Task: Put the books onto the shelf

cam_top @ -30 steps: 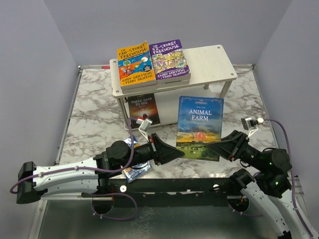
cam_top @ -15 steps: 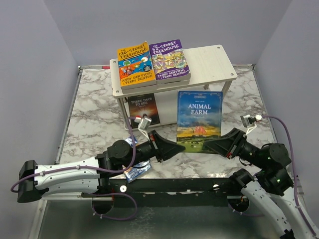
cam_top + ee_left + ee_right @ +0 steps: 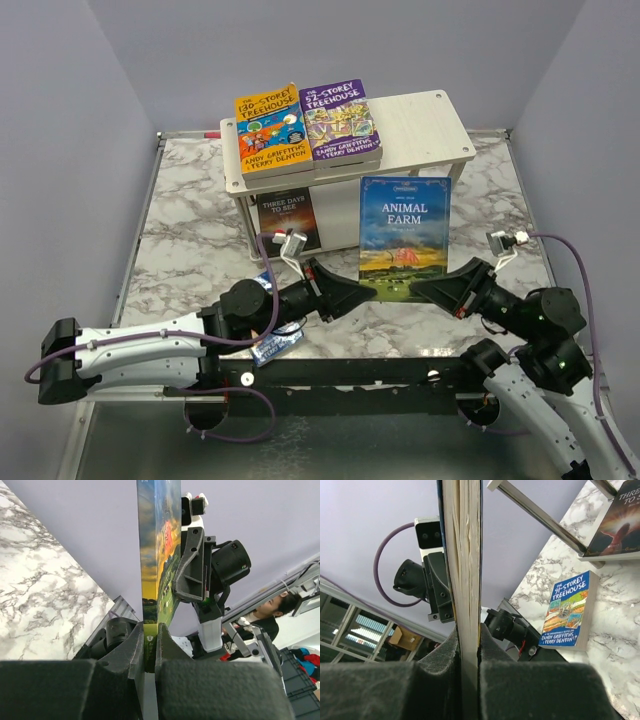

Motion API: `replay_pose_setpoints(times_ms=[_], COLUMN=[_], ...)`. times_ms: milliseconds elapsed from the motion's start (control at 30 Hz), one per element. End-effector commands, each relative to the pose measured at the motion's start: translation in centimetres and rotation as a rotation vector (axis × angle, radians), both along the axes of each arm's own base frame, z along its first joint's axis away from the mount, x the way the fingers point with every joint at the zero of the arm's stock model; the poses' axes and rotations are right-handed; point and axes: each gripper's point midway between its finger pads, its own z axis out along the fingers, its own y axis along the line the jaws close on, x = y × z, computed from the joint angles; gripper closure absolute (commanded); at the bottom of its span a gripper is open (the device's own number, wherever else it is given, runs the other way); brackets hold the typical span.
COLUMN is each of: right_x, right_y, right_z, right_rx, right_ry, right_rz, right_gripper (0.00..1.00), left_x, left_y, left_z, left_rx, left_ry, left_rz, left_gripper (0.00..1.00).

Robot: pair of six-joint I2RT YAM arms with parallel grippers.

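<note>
My right gripper is holding Animal Farm and will next lower it outward, to its left in the top view, onto the dark book below and release.
The blue "Animal Farm" book stands upright above the table, in front of the shelf. My left gripper is shut on its lower left corner. My right gripper is shut on its lower right corner. In the left wrist view the book's spine rises from the left gripper. In the right wrist view the page edge sits pinched in the right gripper. An orange Treehouse book and a purple one lie on the shelf's top board. A dark book lies on the lower board.
A blue "91-Storey Treehouse" book lies on the marble table beneath my left arm, partly hidden in the top view. The right half of the shelf's top board is bare. Grey walls enclose the table on three sides.
The Animal Farm book has risen and shifted slightly right toward the shelf, both arms moving with it. My right gripper has closed onto its page edge.
</note>
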Motion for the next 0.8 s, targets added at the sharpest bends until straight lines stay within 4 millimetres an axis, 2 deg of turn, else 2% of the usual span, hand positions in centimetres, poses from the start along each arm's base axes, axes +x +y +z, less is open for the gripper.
replay_pose_setpoints(times_ms=[0,267,333,433,533,633,767], right_x=[-0.3,0.2,0.3,0.6,0.9,1.5,2.6], right_y=[-0.7,-2.5,-2.9,-3.2,-2.7,-2.0,-0.5], right_z=[0.4,-1.2,-1.9,-3.6,-5.7,-7.4,-8.9], right_rx=[-0.047,-0.149,-0.180,-0.226,-0.250,-0.242,-0.209], right_ry=[-0.035,-0.014,0.011,0.075,0.145,0.194,0.235], right_rz=[-0.032,-0.146,-0.168,-0.184,-0.169,-0.156,-0.115], right_gripper=[0.99,0.99,0.99,0.99,0.99,0.99,0.99], left_x=[1.0,2.3,2.8,3.7,4.6,5.1,5.7], left_y=[1.0,2.6,3.2,4.2,5.7,7.1,9.1], left_z=[2.1,-2.7,-3.9,-5.6,-6.5,-6.3,-5.7], left_rx=[-0.079,0.031,0.071,0.154,0.270,0.360,0.485], left_ry=[-0.007,0.063,0.074,0.072,0.043,-0.003,-0.066], left_rz=[0.064,0.156,0.194,0.258,0.331,0.376,0.424], left_gripper=[0.88,0.41,0.31,0.22,0.10,0.02,0.01])
